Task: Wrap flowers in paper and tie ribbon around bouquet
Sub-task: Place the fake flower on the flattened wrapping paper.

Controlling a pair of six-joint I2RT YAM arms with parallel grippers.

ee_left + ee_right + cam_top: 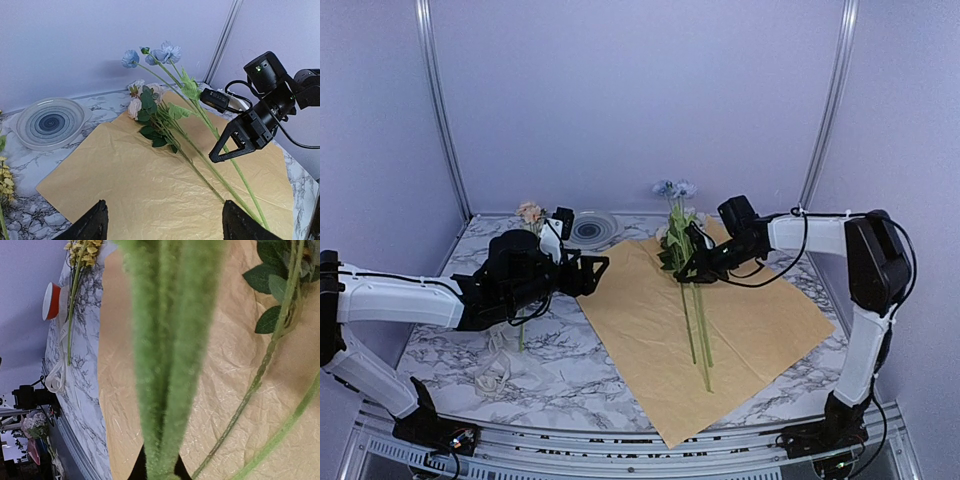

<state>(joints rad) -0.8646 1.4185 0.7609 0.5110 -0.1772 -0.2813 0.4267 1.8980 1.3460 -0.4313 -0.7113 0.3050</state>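
My right gripper moves down toward the paper next and brings the held stems down beside the leafy pale-blossomed ones (pixel 687 273).
The orange paper (pixel 740 330) lies flat on the table. On it lie the flowers (pixel 692 310), long green stems with blue blossoms (pixel 162 52) and pale ones at the far end. My right gripper (pixel 695 268) is shut on the flowers' upper stems, and the fuzzy green stems (pixel 165 365) fill the right wrist view. My left gripper (pixel 595 266) hangs open over the paper's left edge, its fingertips (pixel 95 225) wide apart with only the paper (pixel 145 185) between them. The cream ribbon (pixel 495 375) lies looped on the marble at the left.
A round glass plate (pixel 592 228) stands at the back, left of the paper. A separate stem with pale and yellow blossoms (pixel 530 213) lies under my left arm. An orange-and-white bowl (pixel 50 300) sits near the ribbon (pixel 57 377). Walls close in on three sides.
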